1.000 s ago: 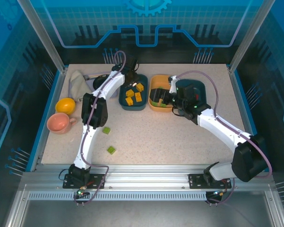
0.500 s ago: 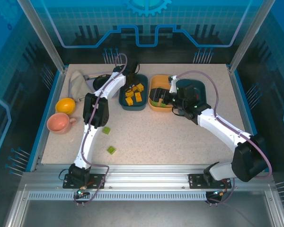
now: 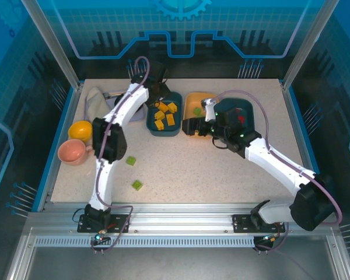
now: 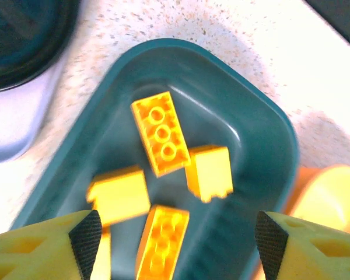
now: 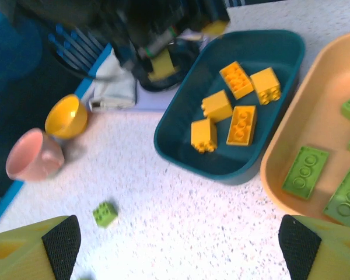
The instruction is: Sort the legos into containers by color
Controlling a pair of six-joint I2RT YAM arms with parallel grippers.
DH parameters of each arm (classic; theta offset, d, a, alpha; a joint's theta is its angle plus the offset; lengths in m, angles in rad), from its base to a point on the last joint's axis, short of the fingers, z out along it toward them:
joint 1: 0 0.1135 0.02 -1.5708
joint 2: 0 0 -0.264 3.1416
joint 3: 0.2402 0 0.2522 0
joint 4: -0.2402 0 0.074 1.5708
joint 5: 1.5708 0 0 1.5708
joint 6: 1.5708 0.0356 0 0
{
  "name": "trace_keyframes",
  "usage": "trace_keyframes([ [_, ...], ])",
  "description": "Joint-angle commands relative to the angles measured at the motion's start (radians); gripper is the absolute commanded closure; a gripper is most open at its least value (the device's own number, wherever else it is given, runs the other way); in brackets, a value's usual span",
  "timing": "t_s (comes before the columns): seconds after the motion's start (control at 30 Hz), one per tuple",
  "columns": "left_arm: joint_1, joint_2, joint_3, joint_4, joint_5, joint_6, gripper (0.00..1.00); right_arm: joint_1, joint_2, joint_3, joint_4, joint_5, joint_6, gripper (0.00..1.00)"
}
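Note:
My right gripper will swing toward the pink cup next and go down onto the still unsorted green lego nearer the trays, because that lego is below and back from it.
Several yellow legos (image 4: pixel 161 133) lie in a dark teal tray (image 3: pixel 164 129). My left gripper (image 4: pixel 178 245) hovers over that tray's back end, open, with nothing between its fingers. It also shows in the top view (image 3: pixel 156 96). The orange-tan tray (image 5: pixel 332 81) holds several green legos (image 5: pixel 306 169). My right gripper (image 5: pixel 178 245) stands open and empty over the orange-tan tray's front end, seen from above (image 3: pixel 191 125). Two green legos (image 3: pixel 130 160) (image 3: pixel 137 185) lie loose on the table. A second teal tray (image 3: pixel 254 114) sits mostly under my right arm.
A yellow bowl (image 3: pixel 80 129) and a pink cup (image 3: pixel 73 151) stand at the left edge. A lavender tray (image 4: pixel 11 125) with a black bowl (image 4: pixel 23 35) and a grey cloth (image 3: pixel 96 100) sit at the back left. Bare table stretches in front of the trays.
My left gripper has opened over the teal tray and its arm has drawn back to the left. My right gripper has moved slightly toward the orange-tan tray's front edge.

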Motion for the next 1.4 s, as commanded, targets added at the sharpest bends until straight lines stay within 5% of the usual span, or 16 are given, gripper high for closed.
trace_keyframes([
  [0.0,-0.005,-0.287,-0.181,-0.089,-0.020,-0.067,0.24,0.106,-0.016,0.032,-0.120,0.049,-0.159,0.10],
  [0.23,-0.003,-0.836,-0.776,-0.129,-0.010,-0.177,0.20,0.330,0.131,0.104,-0.190,0.113,-0.217,0.11],
  [0.47,-0.005,-1.302,-1.131,-0.265,0.022,-0.295,0.16,0.469,0.451,0.348,-0.301,0.163,-0.264,0.13],
  [0.73,-0.005,-1.582,-1.157,-0.497,0.023,-0.337,0.03,0.500,0.798,0.696,-0.429,0.181,-0.264,0.15],
  [1.07,-0.005,-1.672,-1.091,-0.576,0.060,-0.277,0.03,0.482,1.118,1.072,-0.581,0.228,-0.273,0.17],
  [1.37,-0.005,-1.647,-1.058,-0.550,0.063,-0.212,0.03,0.461,1.237,1.219,-0.633,0.220,-0.271,0.38],
])
